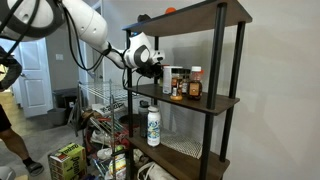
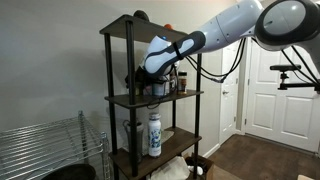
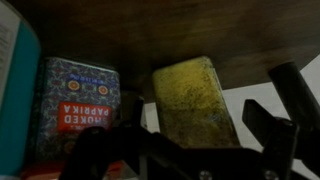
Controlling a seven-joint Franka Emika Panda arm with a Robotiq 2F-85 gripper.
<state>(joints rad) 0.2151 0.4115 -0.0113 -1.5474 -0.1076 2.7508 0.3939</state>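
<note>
My gripper moves outward next, deeper over the jar of yellow-green spice (image 3: 192,95), then closes on its sides, since the jar already stands between my open fingers.
My gripper (image 1: 157,62) reaches into the middle level of a dark shelf unit (image 1: 205,102); it also shows in an exterior view (image 2: 141,78). In the wrist view my gripper (image 3: 207,112) is open, with a jar of yellow-green spice (image 3: 192,95) standing between the two fingers. Pale gaps show on both sides of the jar. A patterned tin labelled paprika (image 3: 75,105) stands just left of the jar. A teal container (image 3: 14,90) is at the far left. More spice jars (image 1: 186,85) stand further along the same shelf.
A white bottle (image 1: 153,125) stands on the lower shelf and shows in both exterior views (image 2: 154,134). An orange object (image 1: 170,10) lies on the top shelf. A wire rack (image 1: 108,108) stands beside the unit. A green box (image 1: 67,160) is on the floor. A person (image 1: 7,110) stands at the edge.
</note>
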